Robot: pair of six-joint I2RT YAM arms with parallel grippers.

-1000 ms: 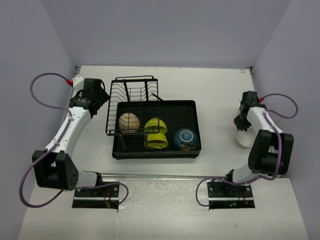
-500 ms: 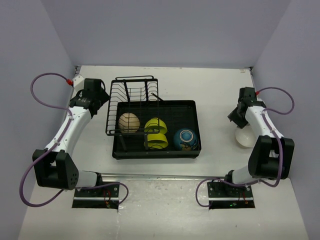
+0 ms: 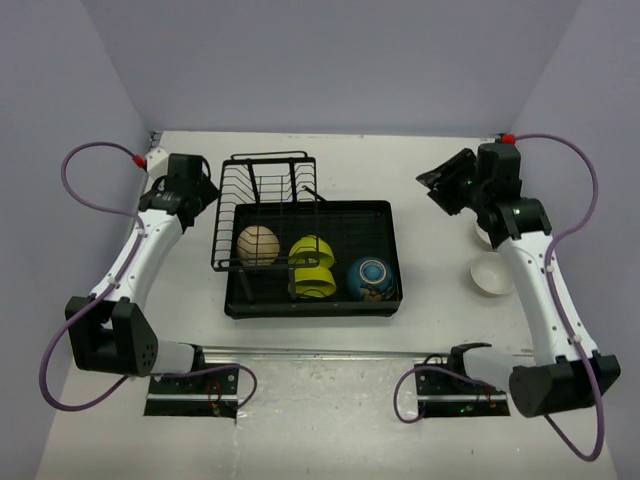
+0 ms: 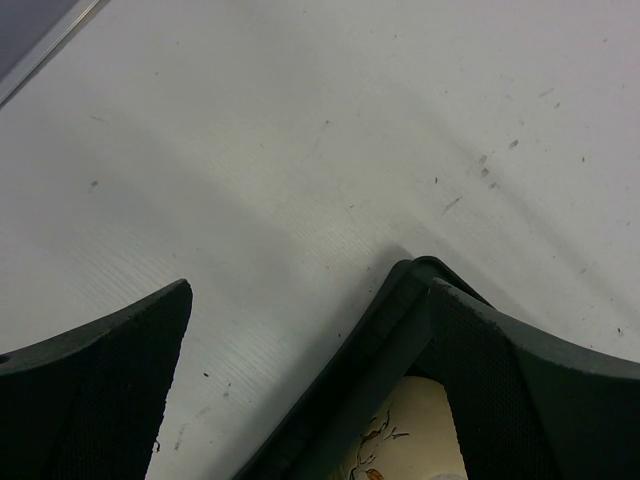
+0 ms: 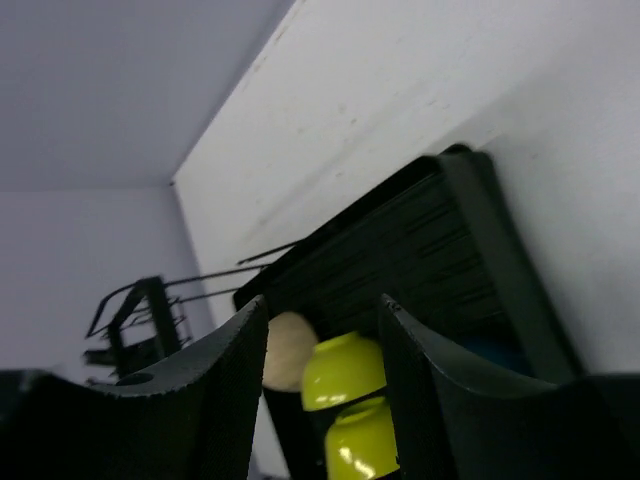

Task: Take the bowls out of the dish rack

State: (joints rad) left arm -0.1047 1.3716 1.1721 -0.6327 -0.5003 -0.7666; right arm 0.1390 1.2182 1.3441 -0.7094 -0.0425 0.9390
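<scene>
My right gripper goes back over the rack and down onto the bowl's upper rim next, since the far green bowl juts past the wire shelf.
The black dish rack stands mid-table. In it are a tan bowl, two lime-green bowls and a blue bowl. A cream-white bowl sits on the table at the right, and a pale rim shows behind the right arm. My right gripper is open and empty, raised off the rack's far right corner. In the right wrist view the gripper frames the green bowls and the tan bowl. My left gripper is open and empty beside the rack's left side.
In the left wrist view my gripper hangs low over bare table, with a black rim corner under the right finger. A cream surface with a small brown drawing shows inside it; I cannot tell what it is. Walls close in left, right and behind.
My right arm has risen from beside the cream-white bowl and swung back and left toward the rack's far right corner. The left arm has hardly moved.
</scene>
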